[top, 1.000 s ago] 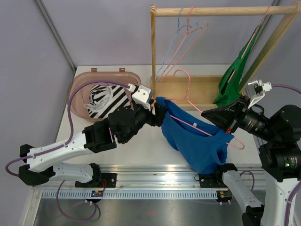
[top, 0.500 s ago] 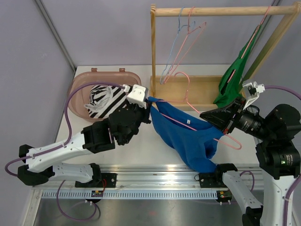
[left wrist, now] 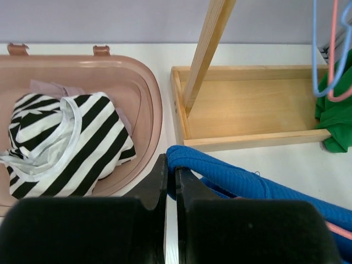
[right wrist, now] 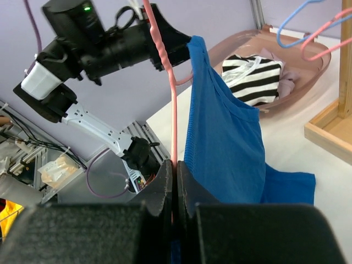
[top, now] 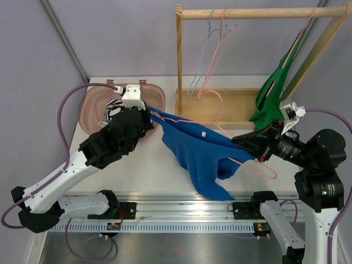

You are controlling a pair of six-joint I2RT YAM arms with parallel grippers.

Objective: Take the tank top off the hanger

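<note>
The tank top's strap goes down and to my left gripper's right in the top view next, for release there, since bare tabletop lies that way.
The blue tank top hangs stretched between my two arms above the table. My left gripper is shut on one of its shoulder straps, beside the basket; the left wrist view shows the strap pinched between the jaws of the left gripper. The pink hanger runs through the top, its hook pointing toward the rack. My right gripper is shut on the hanger's wire. In the right wrist view the wire rises from the right gripper, with the tank top draped to its right.
A pink basket with a striped garment sits at the back left. The wooden rack at the back right has a tray base, spare hangers and a green garment.
My left gripper closed on the strap and pulled it left and back toward the basket. The tank top stretched out along the hanger, and the right gripper with the hanger moved slightly down.
</note>
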